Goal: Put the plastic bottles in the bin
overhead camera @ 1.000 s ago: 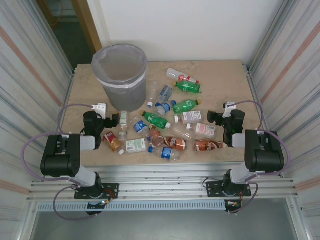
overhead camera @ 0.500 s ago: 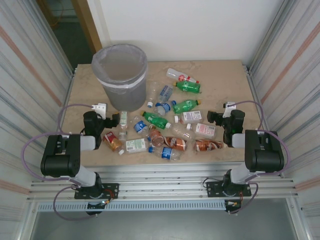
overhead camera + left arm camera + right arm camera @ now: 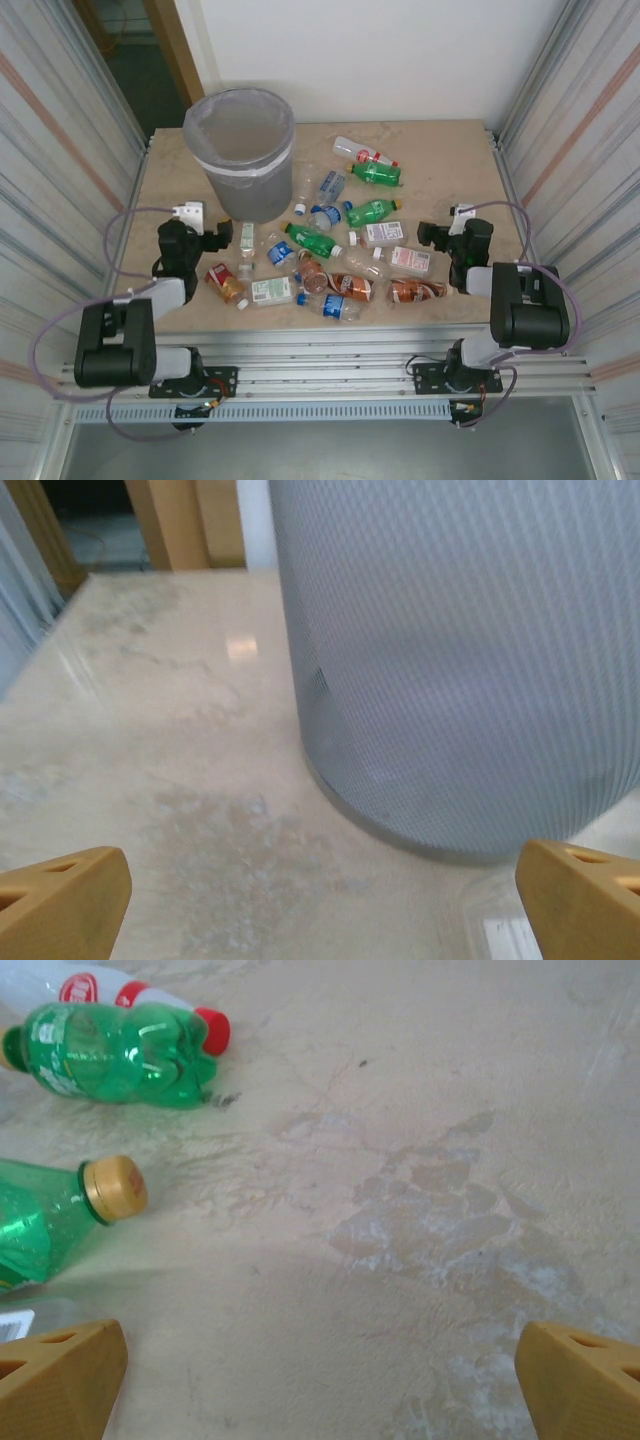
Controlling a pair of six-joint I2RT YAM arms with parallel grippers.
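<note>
The left gripper draws back and tips down onto the crushed bottle's red-labelled body [image 3: 226, 284] lying toward my base next, as bare table beside it leaves finger room.
Several crushed plastic bottles [image 3: 330, 262] lie scattered across the middle of the table, clear, green and brownish. The tall grey bin [image 3: 240, 150] stands at the back left with a clear liner over its rim. My left gripper [image 3: 215, 240] is raised just in front of the bin [image 3: 450, 660], open, with bare table between its fingertips and a clear bottle [image 3: 500, 920] at its right. My right gripper [image 3: 432, 236] is open over bare table right of the pile. Two green bottles [image 3: 110, 1050] [image 3: 50, 1215] lie to its left.
Striped curtains [image 3: 60, 180] close in both sides of the table. A white wall runs behind it. The table's front edge [image 3: 320, 325] meets an aluminium rail near the arm bases. Bare tabletop [image 3: 450, 160] lies at the back right.
My left arm has swung to the left and its gripper has moved slightly up the table towards the bin. The right arm has barely shifted. No bottle has moved.
</note>
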